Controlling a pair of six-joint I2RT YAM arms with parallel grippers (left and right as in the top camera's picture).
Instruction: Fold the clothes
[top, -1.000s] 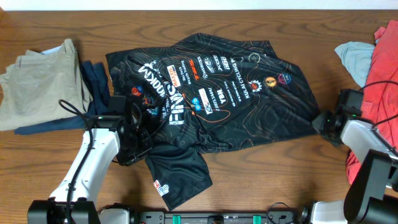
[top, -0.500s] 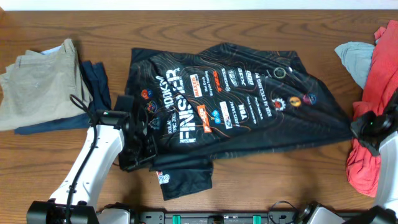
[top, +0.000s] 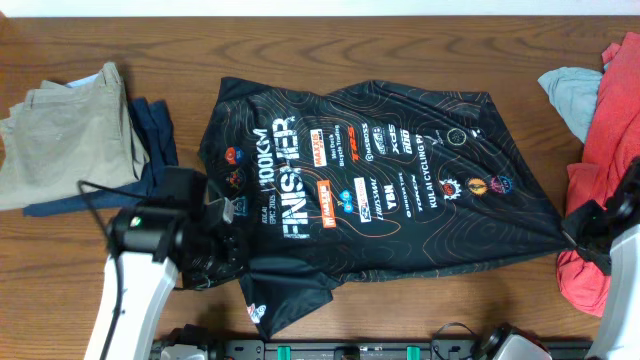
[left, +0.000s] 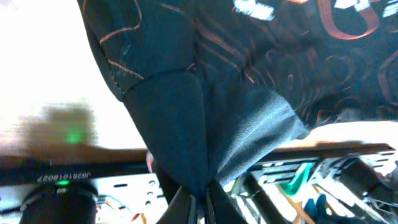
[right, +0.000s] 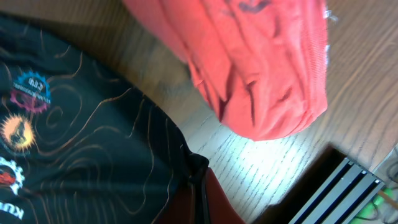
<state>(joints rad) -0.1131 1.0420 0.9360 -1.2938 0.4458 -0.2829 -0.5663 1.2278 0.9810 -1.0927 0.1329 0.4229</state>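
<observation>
My left gripper should next take the pinched corner of the jersey outward onto the jersey's round badges, which lie flat there, and let go of it, so that the jersey's near edge folds over.
The black cycling jersey (top: 380, 190) with thin orange contour lines and white and red logos lies spread across the middle of the table, stretched between both arms. My left gripper (top: 222, 268) is shut on its lower left corner; the left wrist view shows black cloth (left: 186, 112) pinched between the fingers (left: 200, 208). My right gripper (top: 578, 228) is shut on the jersey's right corner, beside the red garment; the right wrist view shows that corner (right: 93, 155) pinched in the fingers (right: 200, 186). One sleeve (top: 285, 298) lies near the front edge.
Khaki trousers (top: 60, 130) on a navy garment (top: 150, 135) lie at the left. A red garment (top: 605, 150) and a pale blue one (top: 570, 90) lie at the right edge; the red cloth (right: 249, 56) is close to my right gripper.
The jersey has been pulled out flatter and wider. My right gripper moved right to the red garment with its corner. My left gripper shifted slightly toward the front edge.
</observation>
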